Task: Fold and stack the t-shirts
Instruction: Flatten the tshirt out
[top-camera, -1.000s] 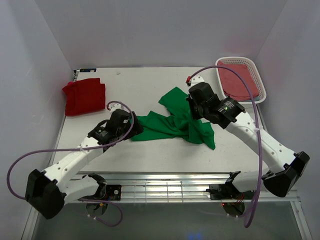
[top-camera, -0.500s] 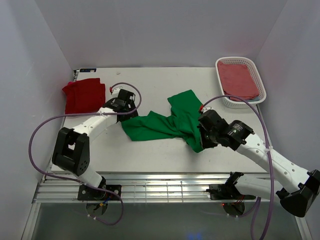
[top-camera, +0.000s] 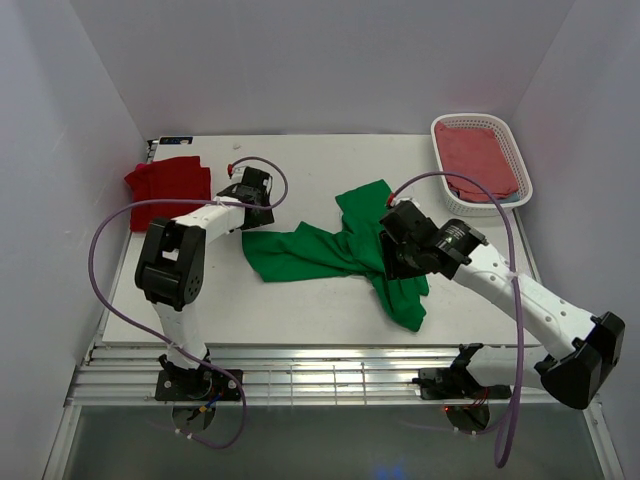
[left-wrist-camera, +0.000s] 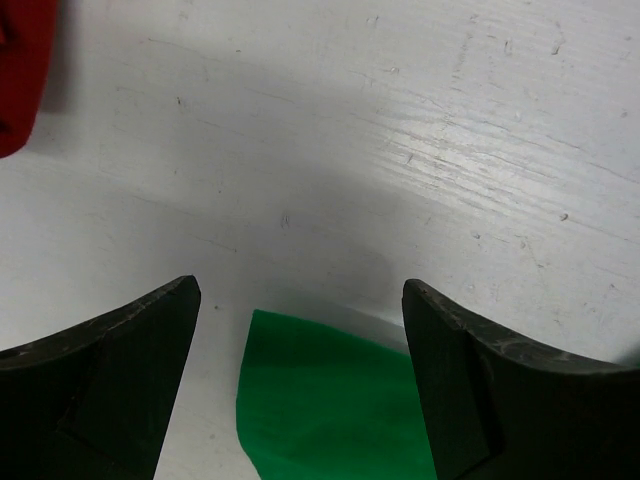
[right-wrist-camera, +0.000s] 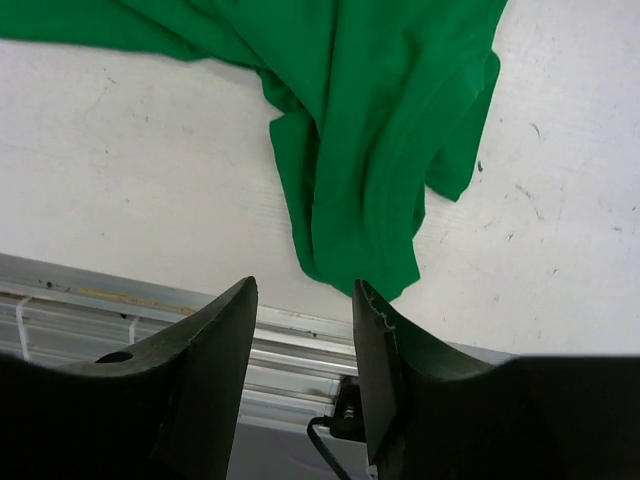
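My left gripper comes down onto the green t-shirt's corner (top-camera: 248, 238) (left-wrist-camera: 270, 332) nearest the red t-shirt next and closes there, since that corner lies just below its open fingers.
The green t-shirt (top-camera: 340, 252) lies crumpled in a long strip across the middle of the table, its right end (right-wrist-camera: 365, 150) reaching toward the front edge. The red t-shirt (top-camera: 170, 190) sits folded at the back left, and its edge (left-wrist-camera: 20, 70) also shows in the left wrist view. My left gripper (top-camera: 258, 212) is open, just over the green shirt's left corner (left-wrist-camera: 330, 400), which lies between the fingers, ungripped. My right gripper (top-camera: 392, 262) hangs over the shirt's right part, open (right-wrist-camera: 303, 290) and holding nothing.
A white basket (top-camera: 522, 190) at the back right holds a pinkish-red cloth (top-camera: 480, 155). The metal rail (right-wrist-camera: 120, 300) of the table's front edge runs just beyond the green shirt's end. White walls close in the table on three sides.
My right gripper dragged the green shirt's right end toward the front edge, then opened and let it go. My left arm drew back toward the shirt's left corner, staying open.
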